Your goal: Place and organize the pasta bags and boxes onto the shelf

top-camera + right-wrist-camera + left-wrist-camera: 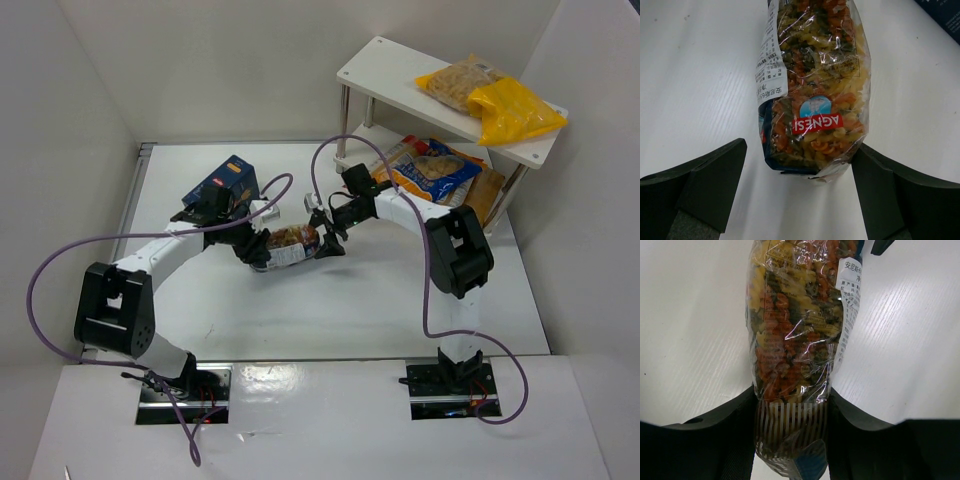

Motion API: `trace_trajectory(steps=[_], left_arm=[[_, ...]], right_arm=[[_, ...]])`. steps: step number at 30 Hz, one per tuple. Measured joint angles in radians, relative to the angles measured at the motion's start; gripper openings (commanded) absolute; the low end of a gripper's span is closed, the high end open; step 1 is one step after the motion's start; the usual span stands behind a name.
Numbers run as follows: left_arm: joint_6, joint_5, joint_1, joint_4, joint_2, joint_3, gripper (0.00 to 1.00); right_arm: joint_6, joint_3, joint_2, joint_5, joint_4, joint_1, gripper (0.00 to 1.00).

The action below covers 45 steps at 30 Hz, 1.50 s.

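Observation:
The bag's blue-red label lies left in the top view, beyond my right gripper's fingers, so they slide that way around it next and close.
A clear bag of tricolour spiral pasta (291,245) with a red label is held up above the middle of the table. My left gripper (254,247) is shut on its striped left end (790,432). My right gripper (326,236) is open with its jaws either side of the bag's other end (815,100); its right finger (885,192) just touches the bag's corner. A dark blue pasta box (224,186) stands on the table behind my left arm. The white shelf (380,75) stands at the back right, with yellow bags (505,108) on top and blue-orange bags (435,172) on the lower level.
White walls enclose the table on the left, back and right. Purple cables loop over both arms. The blue box's corner (946,12) shows at the top right of the right wrist view. A tip of the right gripper (880,245) shows in the left wrist view.

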Motion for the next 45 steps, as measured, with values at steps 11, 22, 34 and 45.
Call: trace_trajectory(steps=[11,22,34,45], left_arm=[[-0.002,0.002,0.0,0.004,0.014,0.011,0.0],[-0.002,0.006,0.001,0.016,0.037,0.027,0.0],[-0.027,-0.07,0.032,0.001,0.034,0.051,1.0],[-0.204,-0.179,0.212,-0.008,-0.319,0.071,1.0]], right_arm=[[0.082,0.027,0.068,-0.009,0.08,0.005,0.92],[0.121,0.124,0.147,0.007,0.073,0.031,0.84],[0.327,0.222,0.163,0.319,0.109,0.145,0.0],[0.483,-0.155,-0.083,0.678,0.426,0.19,0.0]])
